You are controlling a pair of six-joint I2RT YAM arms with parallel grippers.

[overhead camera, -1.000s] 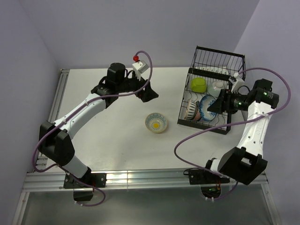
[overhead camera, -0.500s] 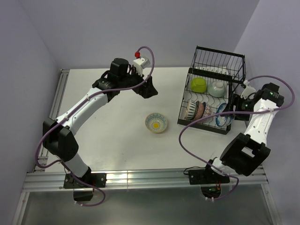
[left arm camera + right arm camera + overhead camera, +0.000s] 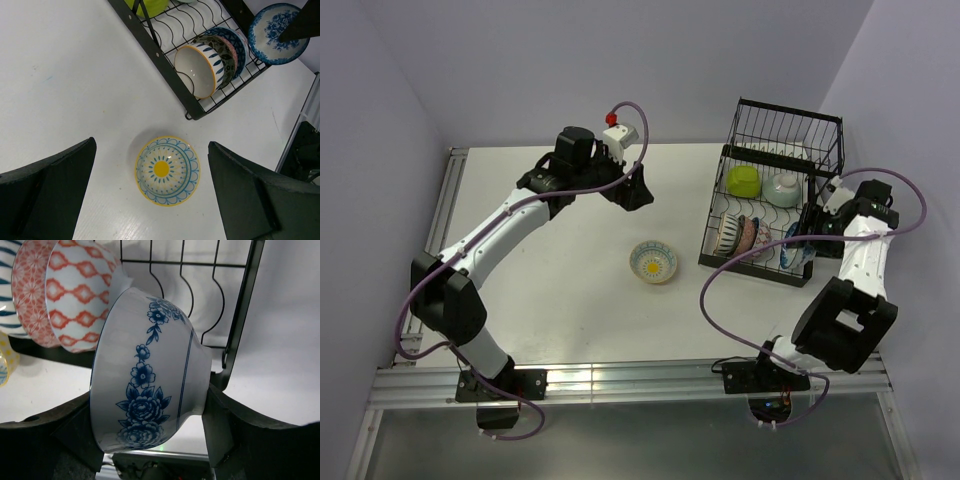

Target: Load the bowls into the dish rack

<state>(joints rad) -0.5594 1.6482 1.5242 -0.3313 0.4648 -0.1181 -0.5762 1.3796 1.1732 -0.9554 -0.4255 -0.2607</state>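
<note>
I will lower my right gripper and shift it toward the open slots (image 3: 780, 246) (image 3: 159, 294) beside the red-patterned bowls next, because the floral bowl still hangs above the wires.
The black wire dish rack (image 3: 724, 205) stands at the right of the table. My right gripper (image 3: 150, 422) is shut on a blue-and-white floral bowl (image 3: 150, 390), held on edge at the right end of the slots (image 3: 797, 248). Whether it rests on the wires I cannot tell. Red-patterned bowls (image 3: 80, 295) stand on edge just left of it, with a blue-striped bowl (image 3: 200, 70) further along. A yellow-and-blue bowl (image 3: 653, 262) sits upright on the table left of the rack. My left gripper (image 3: 632, 190) hangs open high above that bowl (image 3: 167, 170), touching nothing.
A lime-green bowl (image 3: 743, 181) and a pale teal bowl (image 3: 783, 187) sit in the rack's rear part, in front of its taller basket section (image 3: 790, 125). The right arm's purple cable (image 3: 740, 275) loops over the table in front of the rack.
The right gripper carried the floral bowl from over the middle of the rack to its right end and turned its wrist. The left arm shifted slightly, then held still.
</note>
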